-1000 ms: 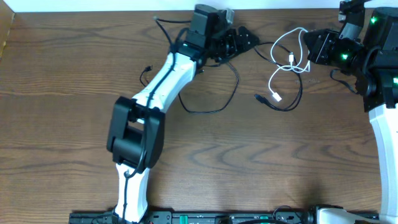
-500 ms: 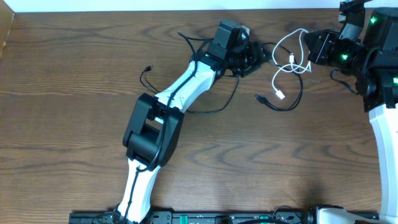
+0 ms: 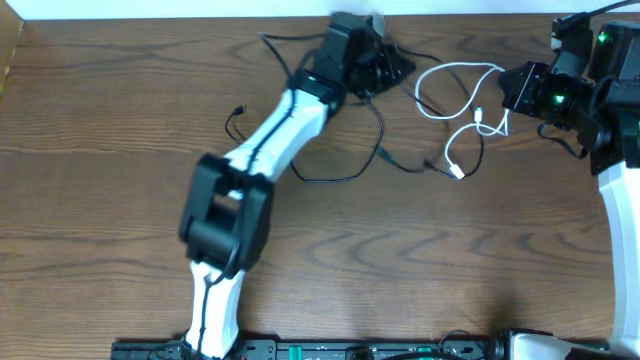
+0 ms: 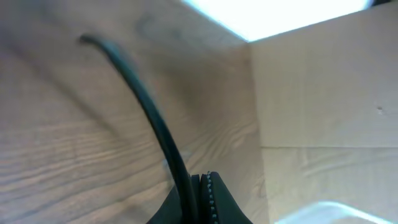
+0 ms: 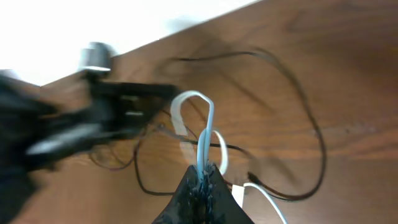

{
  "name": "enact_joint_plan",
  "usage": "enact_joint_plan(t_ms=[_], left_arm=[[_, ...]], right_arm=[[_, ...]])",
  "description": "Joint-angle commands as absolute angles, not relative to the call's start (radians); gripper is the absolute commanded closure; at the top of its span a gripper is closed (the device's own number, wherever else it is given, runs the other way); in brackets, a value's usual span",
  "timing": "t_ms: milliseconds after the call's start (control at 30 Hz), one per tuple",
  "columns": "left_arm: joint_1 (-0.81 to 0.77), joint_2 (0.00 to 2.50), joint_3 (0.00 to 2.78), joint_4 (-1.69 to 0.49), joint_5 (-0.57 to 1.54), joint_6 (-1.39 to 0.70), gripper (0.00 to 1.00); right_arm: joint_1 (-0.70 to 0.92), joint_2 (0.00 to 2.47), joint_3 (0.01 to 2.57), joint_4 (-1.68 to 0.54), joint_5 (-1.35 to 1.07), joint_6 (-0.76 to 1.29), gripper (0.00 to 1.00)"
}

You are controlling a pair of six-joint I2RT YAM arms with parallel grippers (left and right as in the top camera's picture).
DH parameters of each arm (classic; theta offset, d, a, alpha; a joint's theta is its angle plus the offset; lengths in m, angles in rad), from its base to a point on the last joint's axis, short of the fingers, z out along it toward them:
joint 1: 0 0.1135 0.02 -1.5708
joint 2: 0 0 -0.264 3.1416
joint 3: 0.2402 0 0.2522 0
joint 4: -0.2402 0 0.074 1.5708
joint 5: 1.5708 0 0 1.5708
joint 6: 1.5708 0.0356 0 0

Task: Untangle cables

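The white cable (image 3: 455, 70) overlaps the black cable, so the robot needs to swing its right gripper to the right in the overhead view and let go of the white one on the table.
The black cable (image 3: 378, 130) runs from my left gripper (image 3: 392, 66) at the table's back edge down into a wide loop, then right toward the white plug. In the left wrist view the left gripper (image 4: 200, 186) is shut on this black cable (image 4: 146, 106), which rises out of the jaws. The white cable (image 3: 455, 70) stretches in a loop between the two grippers, its plug end (image 3: 457, 171) lying on the table. My right gripper (image 3: 505, 92) is shut on it. In the right wrist view the white cable (image 5: 208, 124) stands up as a doubled strand from the right gripper (image 5: 204, 173).
A small black plug end (image 3: 236, 112) lies left of the left arm (image 3: 270, 140). The white back wall runs just behind the left gripper. A light board (image 4: 323, 93) stands far from it, at the table's left edge. The right arm's body (image 3: 615, 120) fills the right edge.
The left gripper has shut on the black cable and shifted slightly right along the back edge. The right gripper pulled right, drawing the white cable out into a longer loop.
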State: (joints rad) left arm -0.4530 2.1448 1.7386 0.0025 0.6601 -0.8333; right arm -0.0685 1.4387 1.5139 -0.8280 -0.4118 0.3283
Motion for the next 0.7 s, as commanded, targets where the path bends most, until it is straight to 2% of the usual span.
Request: enact_joint_plan(t_ms=[0, 300, 667], left_arm=[[-0.436, 1.927, 1.742, -0.024, 0.689, -0.732, 0.92], [-0.393, 1.662, 1.742, -0.070, 0.689, -0.685, 0.92], [-0.293, 1.546, 1.742, -0.008, 0.688, -0.693, 0.93]], right_arm=[[-0.077, 1.497, 1.535, -0.833, -0.391, 0.348, 0.99], [-0.077, 1.655, 1.535, -0.833, -0.403, 0.355, 0.99], [-0.076, 1.750, 1.535, -0.843, -0.413, 0.343, 0.99]])
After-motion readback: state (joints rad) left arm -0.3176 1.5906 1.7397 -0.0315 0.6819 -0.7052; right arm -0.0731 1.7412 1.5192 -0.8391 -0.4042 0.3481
